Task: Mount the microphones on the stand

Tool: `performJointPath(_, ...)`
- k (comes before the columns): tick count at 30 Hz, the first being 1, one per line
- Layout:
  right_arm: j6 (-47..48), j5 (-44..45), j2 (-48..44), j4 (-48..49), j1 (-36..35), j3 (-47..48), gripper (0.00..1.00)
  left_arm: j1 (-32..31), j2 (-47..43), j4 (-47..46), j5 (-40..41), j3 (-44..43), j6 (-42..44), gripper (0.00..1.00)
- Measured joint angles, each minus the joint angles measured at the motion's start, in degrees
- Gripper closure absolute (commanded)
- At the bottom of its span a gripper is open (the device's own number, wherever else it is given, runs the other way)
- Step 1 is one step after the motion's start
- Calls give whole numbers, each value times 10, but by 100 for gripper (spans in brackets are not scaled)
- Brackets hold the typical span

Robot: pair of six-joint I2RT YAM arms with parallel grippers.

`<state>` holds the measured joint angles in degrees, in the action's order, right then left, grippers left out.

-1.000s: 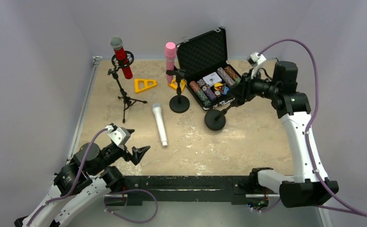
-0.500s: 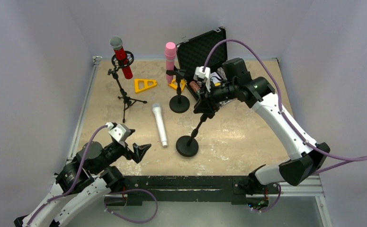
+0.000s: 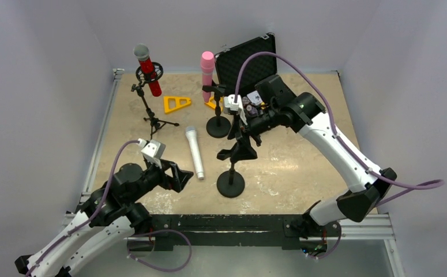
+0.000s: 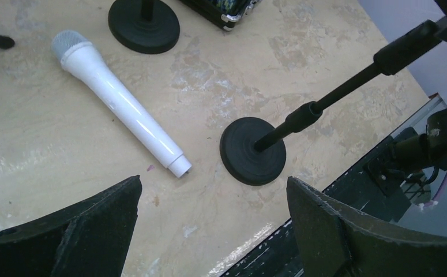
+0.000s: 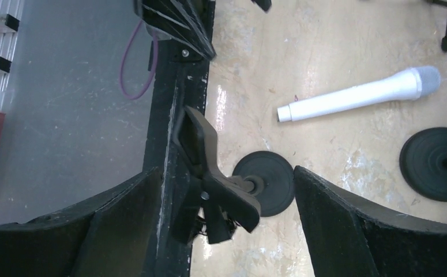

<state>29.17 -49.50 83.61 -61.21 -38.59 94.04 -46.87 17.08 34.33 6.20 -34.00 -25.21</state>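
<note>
The robot should next move its left gripper outward and down onto the white microphone's handle (image 3: 196, 157) (image 4: 134, 119), because it lies flat on the tabletop, below and outward of the left gripper's open fingers.
The white microphone (image 3: 195, 151) (image 4: 120, 101) (image 5: 359, 95) lies flat on the table. A red microphone (image 3: 146, 68) sits in the tripod stand (image 3: 151, 118) at the back left. Beside it a pink microphone (image 3: 207, 72) sits in a round-base stand (image 3: 218, 126). A third stand (image 3: 230, 183) (image 4: 252, 151) is upright near the front middle, its clip (image 3: 238, 151) (image 5: 215, 184) empty. My right gripper (image 3: 241, 137) (image 5: 226, 171) is open, its jaws on either side of that clip and apart from it. My left gripper (image 3: 175, 176) (image 4: 213, 180) is open and empty, just short of the white microphone's tail.
An open black case (image 3: 250, 55) holding poker chips stands at the back, partly hidden by my right arm. One yellow triangle (image 3: 176, 104) lies between the two back stands, the other behind the round-base one. The black rail (image 3: 238, 222) runs along the table's front edge.
My right gripper carried the third stand from beside the case to the front middle, stood it upright and opened off it. My left gripper moved forward toward the white microphone.
</note>
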Motion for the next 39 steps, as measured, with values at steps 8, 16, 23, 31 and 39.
performJointPath(8, 36, -20, -50, -41, 10, 54, 7, 0, 99, -9, 32, 1, -101, 1)
performJointPath(16, 102, -103, -210, -1, 113, -107, 1, 0, 150, -16, 26, -12, -112, 0)
performJointPath(23, 108, -142, -364, 163, 168, -415, 1, 46, 203, -19, 34, -36, -117, 1)
performJointPath(31, 68, -164, -397, 273, 215, -452, 1, 96, 385, -19, 15, -104, -116, 2)
performJointPath(39, 55, -176, -399, 301, 242, -458, 1, 111, 561, -27, -2, -147, -117, 9)
